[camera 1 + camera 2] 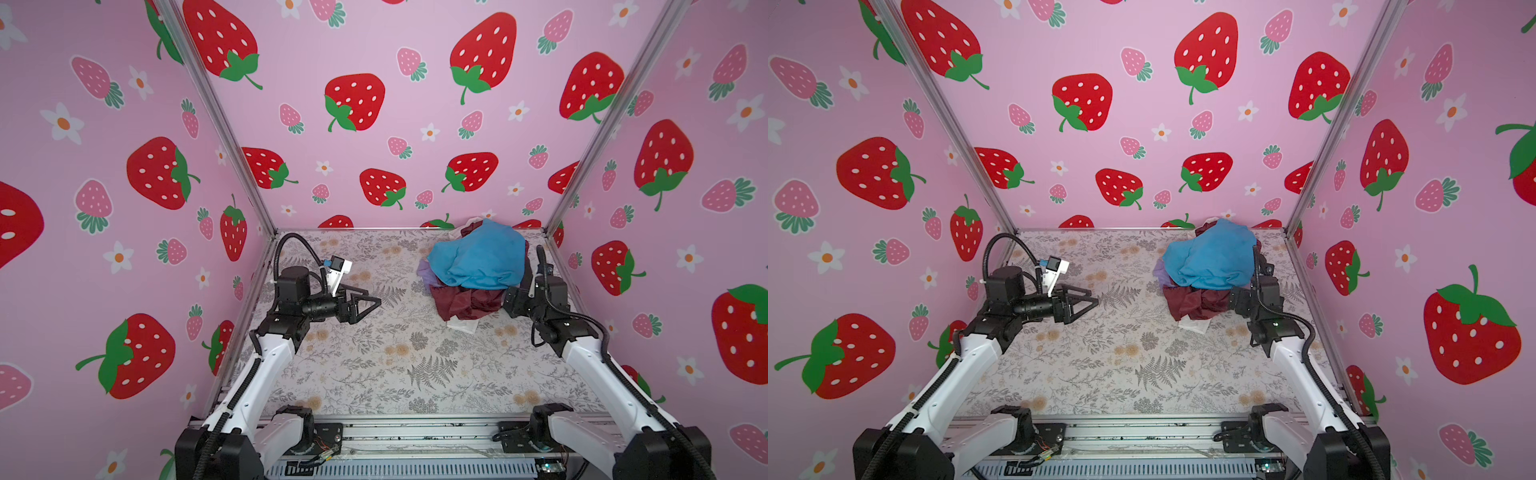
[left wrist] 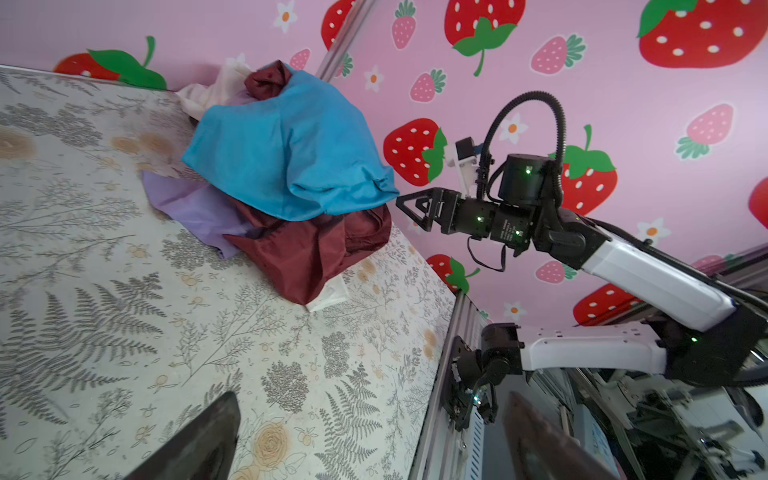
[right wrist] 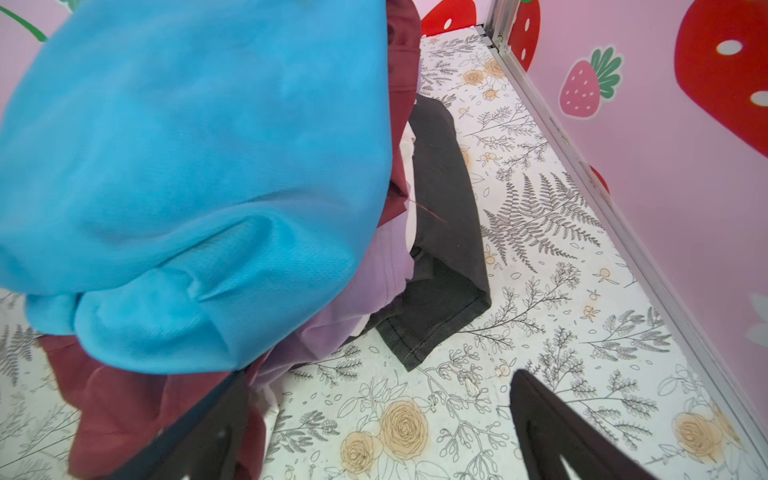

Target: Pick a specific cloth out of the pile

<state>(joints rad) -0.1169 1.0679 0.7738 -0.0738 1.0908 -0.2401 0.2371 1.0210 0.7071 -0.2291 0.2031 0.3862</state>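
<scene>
My right gripper needs to turn toward the pile's front next and put its open fingers onto the maroon cloth's bulge below the blue cloth's hem (image 1: 488, 299) (image 3: 177, 392), since that bulge lies uncovered.
The pile (image 1: 473, 270) lies at the back right of the table, with a bright blue cloth (image 1: 478, 257) draped over its top. The maroon cloth (image 1: 461, 303) (image 2: 307, 253) bulges out low at the pile's front, and a bit of it pokes up at the back. My right gripper (image 3: 382, 374) stands open at the pile's right side, low over the table. Its fingers (image 3: 208, 424) hover clear of the maroon cloth (image 3: 116, 407), and nothing is between the jaws. My left gripper (image 1: 376, 301) (image 2: 372, 395) is open and empty over the table's left half, well clear of the pile.
A lavender cloth (image 1: 426, 270) sticks out on the pile's left. A white cloth (image 1: 463, 326) peeks from under the front. A black cloth (image 3: 444, 232) lies at the pile's right, towards the right wall (image 3: 623, 208). The pile nearly touches the back wall (image 1: 415, 124).
</scene>
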